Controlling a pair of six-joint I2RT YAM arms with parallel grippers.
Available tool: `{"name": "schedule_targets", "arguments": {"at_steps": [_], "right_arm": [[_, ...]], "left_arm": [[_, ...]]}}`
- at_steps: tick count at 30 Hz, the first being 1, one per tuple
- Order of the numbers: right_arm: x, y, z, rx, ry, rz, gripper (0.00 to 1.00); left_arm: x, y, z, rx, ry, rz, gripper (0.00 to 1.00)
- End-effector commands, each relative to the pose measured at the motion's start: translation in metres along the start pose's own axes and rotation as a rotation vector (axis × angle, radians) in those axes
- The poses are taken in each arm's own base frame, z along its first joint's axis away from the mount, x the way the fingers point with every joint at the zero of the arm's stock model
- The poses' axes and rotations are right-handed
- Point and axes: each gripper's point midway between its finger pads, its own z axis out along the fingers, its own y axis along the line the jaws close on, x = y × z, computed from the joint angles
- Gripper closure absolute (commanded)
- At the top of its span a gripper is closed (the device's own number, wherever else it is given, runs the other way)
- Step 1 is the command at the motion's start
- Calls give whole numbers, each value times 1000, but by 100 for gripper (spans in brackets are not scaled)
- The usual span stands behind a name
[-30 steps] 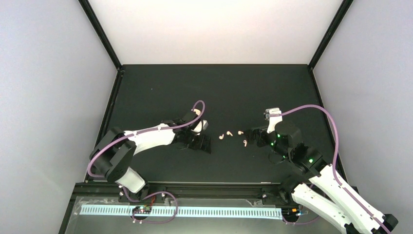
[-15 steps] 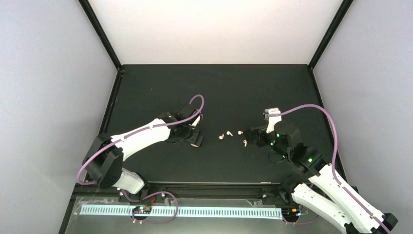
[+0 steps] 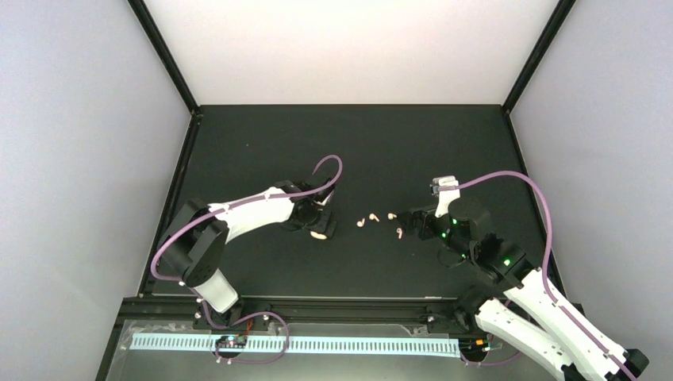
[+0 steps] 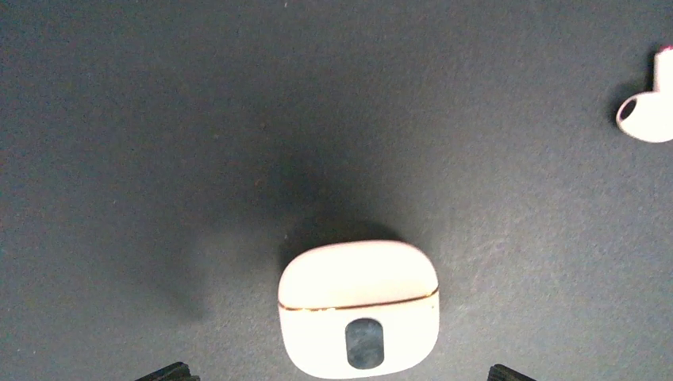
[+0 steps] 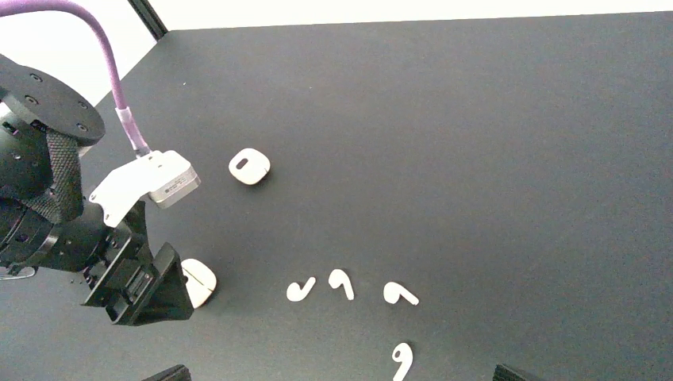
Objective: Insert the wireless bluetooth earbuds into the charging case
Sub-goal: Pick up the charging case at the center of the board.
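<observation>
The cream-white charging case (image 3: 318, 236) (image 4: 359, 308) lies untouched between my wide-open fingers, so my left gripper will next lower over it and close on its opposite rounded sides.
A closed cream-white charging case (image 4: 359, 308) with a gold seam lies on the black mat, between the tips of my open left gripper (image 3: 317, 225) and untouched by them. It also shows in the top view (image 3: 320, 234) and the right wrist view (image 5: 200, 282). Four tiny white earbuds lie loose to its right: three in a row (image 3: 361, 222) (image 3: 371, 216) (image 3: 392, 216) and one nearer (image 3: 399, 232). One earbud (image 4: 647, 111) shows in the left wrist view. My right gripper (image 3: 414, 222) is open and empty just right of the earbuds (image 5: 341, 282).
A second closed white case (image 5: 249, 166) lies on the mat beyond the left gripper. The black mat (image 3: 381, 151) is bordered by a black frame and white walls. The left arm's purple cable (image 3: 329, 171) loops above its wrist.
My left arm has swung its wrist and shifted a little left and back, and its gripper now hangs over the case. The right arm and the earbuds have not moved.
</observation>
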Motion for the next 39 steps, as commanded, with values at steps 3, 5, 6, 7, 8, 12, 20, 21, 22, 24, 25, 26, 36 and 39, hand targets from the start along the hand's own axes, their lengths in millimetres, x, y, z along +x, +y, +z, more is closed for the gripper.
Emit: {"name": "schedule_targets", "arguments": {"at_steps": [3, 5, 6, 7, 8, 12, 20, 21, 22, 24, 25, 26, 36, 39], "right_arm": [[3, 1, 1, -6, 6, -12, 0], [3, 1, 1, -5, 5, -13, 0], [4, 1, 1, -4, 7, -13, 0], [3, 1, 0, -4, 6, -13, 0], [3, 1, 0, -4, 5, -12, 0], [3, 1, 0, -4, 4, -13, 0], [4, 0, 0, -1, 7, -12, 0], [4, 0, 1, 0, 8, -13, 0], [5, 0, 1, 0, 9, -13, 0], [5, -1, 1, 1, 9, -14, 0], [5, 0, 1, 1, 10, -14, 0], [5, 0, 1, 1, 11, -14, 0], [5, -1, 1, 2, 11, -13, 0], [5, -1, 1, 5, 11, -13, 0]], "left_arm": [[-22, -10, 4, -8, -53, -46, 3], [-22, -9, 9, -25, -56, -66, 5], [-21, -9, 11, -29, -56, -80, 7], [-21, -8, 13, -38, -57, -90, 8], [-20, -7, 15, -49, -56, -98, 9], [-19, -4, 22, -89, -61, -118, 15], [-17, -5, 30, -93, -60, -114, 24], [-16, -5, 31, -88, -57, -112, 24], [-15, -7, 33, -77, -53, -107, 25], [-12, -9, 37, -64, -47, -103, 28], [-11, -10, 39, -64, -44, -100, 29], [-9, -10, 40, -64, -40, -99, 30], [-5, -8, 36, -68, -42, -83, 28], [-3, -9, 33, -65, -45, -76, 20]]}}
